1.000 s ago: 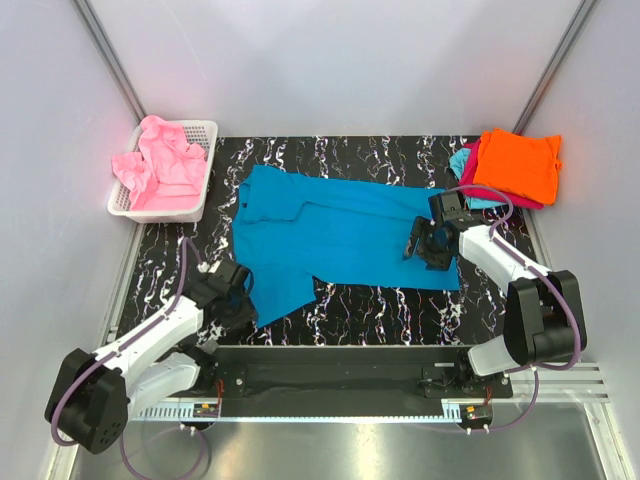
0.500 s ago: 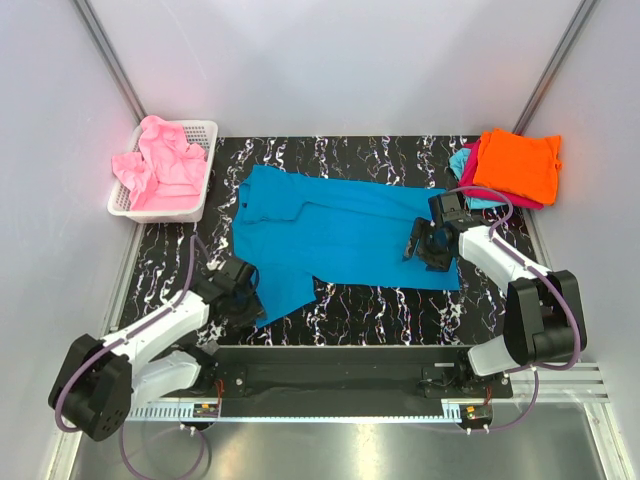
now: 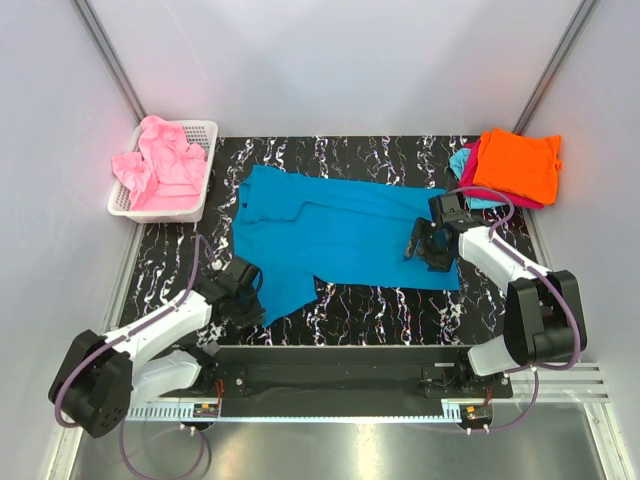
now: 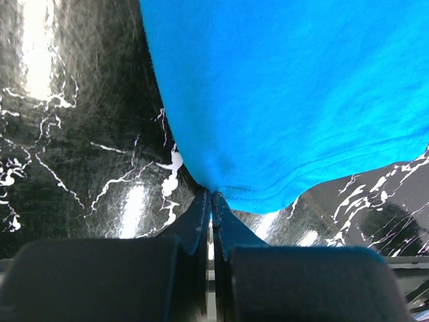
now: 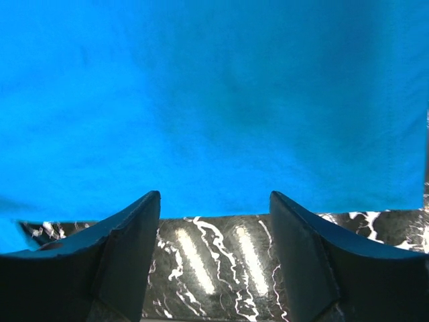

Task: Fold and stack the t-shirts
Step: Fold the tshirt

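I will move my right gripper to the right in the top view and back, and turn and lower it onto the t-shirt's near hem corner, because that corner is past its fingers.
A teal-blue t-shirt lies spread across the black marbled table. My left gripper is shut on the end of its near left sleeve; the left wrist view shows the cloth pinched between the closed fingers. My right gripper is open and sits low over the shirt's right edge; in the right wrist view the cloth ends just ahead of the spread fingers. A stack of folded shirts sits at the back right: orange on top, magenta and light cyan beneath. Pink shirts fill the basket.
A white mesh basket stands at the back left off the table's corner. Grey walls close in the sides and back. Bare marbled table shows along the near edge.
My left gripper has moved right along the near edge and now grips the shirt's sleeve end, shifting it slightly. The right arm has barely moved.
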{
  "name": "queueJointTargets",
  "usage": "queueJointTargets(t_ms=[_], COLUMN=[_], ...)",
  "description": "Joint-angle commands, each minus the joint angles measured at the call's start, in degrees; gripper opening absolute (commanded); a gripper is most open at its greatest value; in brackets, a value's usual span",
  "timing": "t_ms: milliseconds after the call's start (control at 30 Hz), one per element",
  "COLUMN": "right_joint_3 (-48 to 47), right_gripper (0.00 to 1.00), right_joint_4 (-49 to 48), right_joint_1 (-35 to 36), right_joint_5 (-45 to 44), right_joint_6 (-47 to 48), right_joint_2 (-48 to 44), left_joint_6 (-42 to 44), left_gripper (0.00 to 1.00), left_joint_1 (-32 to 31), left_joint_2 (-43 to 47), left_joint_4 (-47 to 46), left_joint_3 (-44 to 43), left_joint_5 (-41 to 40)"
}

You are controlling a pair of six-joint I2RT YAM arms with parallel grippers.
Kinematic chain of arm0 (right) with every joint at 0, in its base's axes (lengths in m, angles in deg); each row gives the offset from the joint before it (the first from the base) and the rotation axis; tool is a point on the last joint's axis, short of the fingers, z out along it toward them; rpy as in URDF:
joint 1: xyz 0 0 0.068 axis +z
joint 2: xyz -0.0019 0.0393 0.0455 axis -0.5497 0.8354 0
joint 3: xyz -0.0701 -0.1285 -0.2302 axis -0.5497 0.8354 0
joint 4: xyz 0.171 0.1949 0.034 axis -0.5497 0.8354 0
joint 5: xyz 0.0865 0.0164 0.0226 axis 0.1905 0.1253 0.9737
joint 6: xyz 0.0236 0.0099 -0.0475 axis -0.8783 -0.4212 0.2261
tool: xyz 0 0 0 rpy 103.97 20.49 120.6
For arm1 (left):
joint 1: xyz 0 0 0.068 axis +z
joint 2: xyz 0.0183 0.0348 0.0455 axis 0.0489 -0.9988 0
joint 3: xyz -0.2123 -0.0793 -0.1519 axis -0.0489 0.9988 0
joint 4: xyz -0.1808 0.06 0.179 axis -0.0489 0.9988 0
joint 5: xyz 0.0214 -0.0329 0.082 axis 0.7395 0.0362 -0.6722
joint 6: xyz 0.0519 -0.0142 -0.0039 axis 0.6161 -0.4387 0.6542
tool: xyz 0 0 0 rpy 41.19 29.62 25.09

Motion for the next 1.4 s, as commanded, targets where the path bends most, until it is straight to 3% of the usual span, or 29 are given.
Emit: queueJointTargets(t_ms=[0, 133, 200, 367, 533, 867, 1233, 1367], right_joint_3=[1.0, 6.8, 10.0, 8.9, 10.8, 15.4, 19.7, 19.9], right_gripper=[0.75, 0.82, 0.8, 0.71, 0.72, 0.71, 0.48, 0.47], right_joint_4=[-0.3, -3.8, -6.5, -3.2, -0.8, 0.3, -2.6, -5.3], right_joint_1=[0.6, 0.4, 0.4, 0.3, -2.1, -14.3, -16.0, -17.7], right_joint_5=[-6.8, -10.8, -11.4, -10.9, -14.3, -12.3, -10.6, -8.4], right_joint_6=[-3.4, -11.6, -15.1, -17.4, -20.9, -18.8, -18.7, -16.2], right_joint_2=[-3.0, -9.5, -12.1, -6.6, -6.4, -13.8, -15.2, -13.6], left_joint_6=[0.6, 0.5, 0.7, 1.4, 1.8, 3.4, 3.9, 3.8], left_gripper=[0.0, 0.0, 0.0, 0.0, 0.0, 0.0, 0.0, 0.0], left_joint_1=[-0.8, -0.9, -0.9, -0.9, -0.9, -0.9, -0.9, -0.9], left_joint_2=[2.8, 7.4, 9.0, 9.3, 8.9, 5.5, 4.8, 5.1], left_joint_4=[2.2, 6.8, 8.5, 9.1, 9.3, 7.3, 5.7, 5.7], left_joint_3=[-0.6, -3.9, -5.0, -7.2, -9.0, -9.3, -8.1, -7.9], left_joint_5=[-1.3, -4.6, -5.6, -6.3, -7.9, -8.7, -7.6, -7.2])
